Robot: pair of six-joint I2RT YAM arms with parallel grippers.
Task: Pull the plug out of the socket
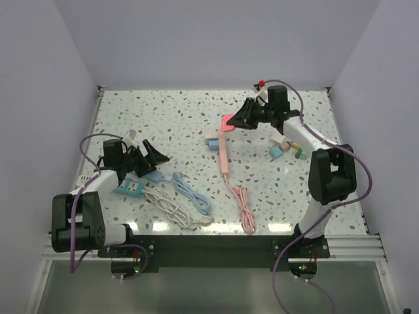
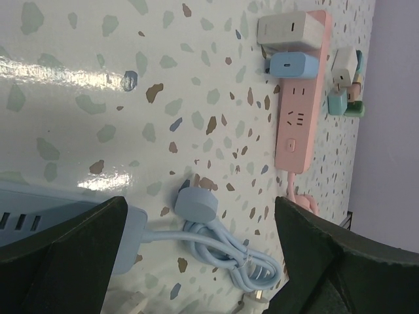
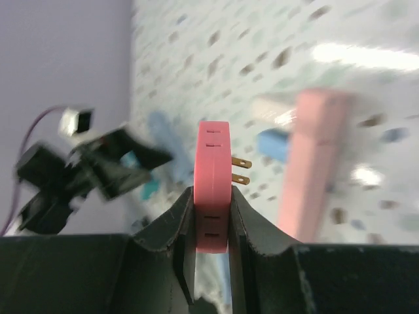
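I should next move my right gripper to the right in the top view and down beside the adapters to let go of the pink plug, because its prongs are clear of the power strip [image 1: 223,156].
My right gripper [image 1: 234,122] is shut on a flat pink plug [image 1: 227,122] and holds it in the air above the far end of the pink power strip [image 1: 223,156]. In the right wrist view the plug [image 3: 214,183] stands between my fingers, its two metal prongs [image 3: 241,170] bare and clear of the strip [image 3: 317,163]. A white plug [image 2: 287,29] and a light blue plug [image 2: 292,64] sit in the strip [image 2: 301,111]. My left gripper [image 1: 152,157] is open and empty over a light blue cable [image 2: 222,245].
Several small pastel adapters [image 1: 285,149] lie to the right of the strip. A teal block [image 1: 129,188], a coiled white cable [image 1: 171,208] and the blue cable [image 1: 193,193] lie near the left arm. The strip's pink cord [image 1: 243,209] coils at the front.
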